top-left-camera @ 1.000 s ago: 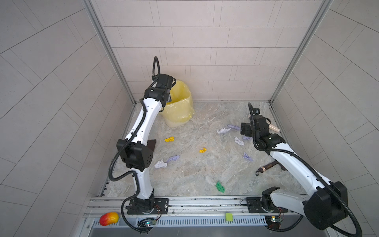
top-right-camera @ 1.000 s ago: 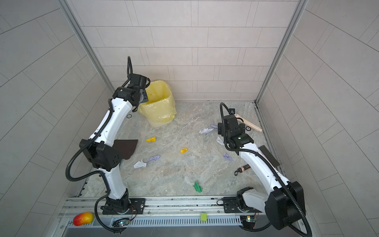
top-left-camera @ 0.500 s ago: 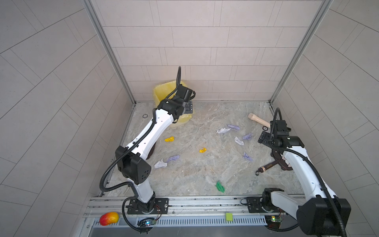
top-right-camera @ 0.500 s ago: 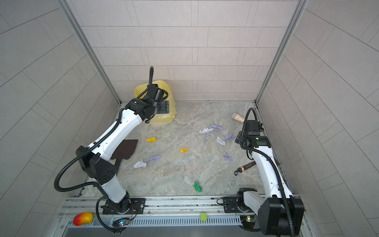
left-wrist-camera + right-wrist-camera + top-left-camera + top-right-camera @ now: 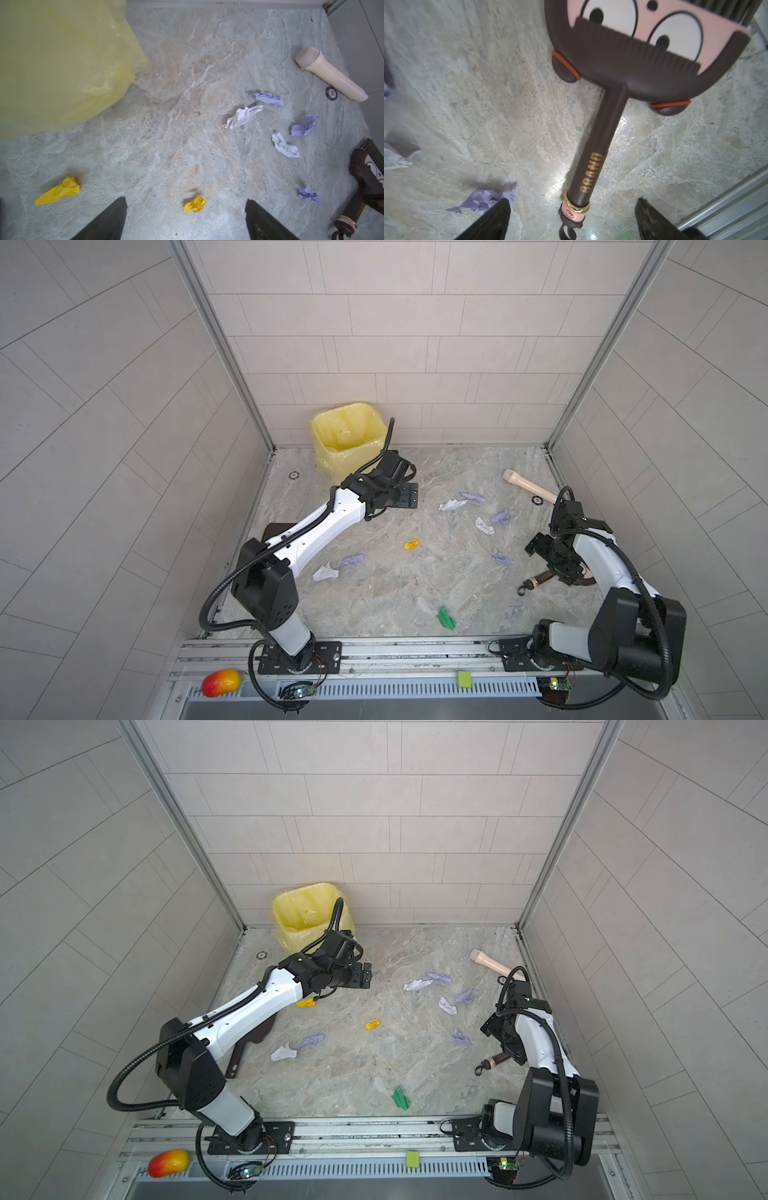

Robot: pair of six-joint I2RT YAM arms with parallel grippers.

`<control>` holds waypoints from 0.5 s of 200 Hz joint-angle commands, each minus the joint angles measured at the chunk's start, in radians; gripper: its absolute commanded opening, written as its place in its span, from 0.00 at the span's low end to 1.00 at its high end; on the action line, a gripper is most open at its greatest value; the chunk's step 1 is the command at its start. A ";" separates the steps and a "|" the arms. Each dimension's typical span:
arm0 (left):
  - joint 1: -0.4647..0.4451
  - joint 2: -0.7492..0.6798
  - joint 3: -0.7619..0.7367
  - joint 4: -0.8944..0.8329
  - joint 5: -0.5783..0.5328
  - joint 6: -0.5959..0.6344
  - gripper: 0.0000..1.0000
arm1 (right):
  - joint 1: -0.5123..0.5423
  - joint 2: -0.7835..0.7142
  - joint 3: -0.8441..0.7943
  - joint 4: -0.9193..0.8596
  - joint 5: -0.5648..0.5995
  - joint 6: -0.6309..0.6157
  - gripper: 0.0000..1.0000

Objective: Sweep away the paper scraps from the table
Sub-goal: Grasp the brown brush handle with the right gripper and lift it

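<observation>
I will next move my right gripper down and turn it onto the handle (image 5: 551, 573) (image 5: 601, 143) between the lettering and the head, because the handle lies at a slant below the gripper's open fingers.
Several paper scraps lie on the table (image 5: 395, 601): lilac (image 5: 473, 497) and white (image 5: 485, 526) ones at the back right, a yellow one (image 5: 411, 545) in the middle, a green one (image 5: 446, 618) near the front. My left gripper (image 5: 405, 497) hangs open over the table in front of the bin; in its wrist view a yellow scrap (image 5: 194, 204) lies on the table below the open left gripper (image 5: 186, 199). My right gripper (image 5: 555, 562) is open above a brown brush; the handle's end (image 5: 576, 204) lies between its fingers, untouched. The brush head (image 5: 643, 41) has a cartoon face.
A yellow-lined bin (image 5: 349, 435) stands at the back left. A brown dustpan (image 5: 253, 1040) lies under the left arm. A cream microphone-like object (image 5: 528, 486) and a dark chip (image 5: 536, 500) lie at the back right. A mango toy (image 5: 221, 683) and a green square (image 5: 464, 679) sit on the front rail.
The left arm swung from the bin out over the table, its jaws opening. The right arm drew back from the scraps to the right and came down over the brush handle.
</observation>
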 commanded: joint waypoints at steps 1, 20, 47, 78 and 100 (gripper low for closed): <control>-0.005 0.006 -0.024 0.059 0.056 -0.023 0.95 | -0.022 0.006 -0.027 -0.008 -0.021 0.045 0.92; -0.005 0.026 -0.039 0.068 0.088 -0.028 0.95 | -0.050 0.042 -0.034 0.008 -0.021 0.043 0.89; -0.005 0.059 -0.045 0.070 0.147 -0.036 0.95 | -0.112 0.076 -0.057 0.042 -0.047 0.028 0.84; -0.006 0.079 -0.048 0.076 0.161 -0.023 0.95 | -0.128 0.102 -0.033 0.058 -0.027 -0.012 0.79; -0.006 0.084 -0.043 0.073 0.156 -0.010 0.95 | -0.133 0.117 -0.031 0.066 -0.023 -0.022 0.76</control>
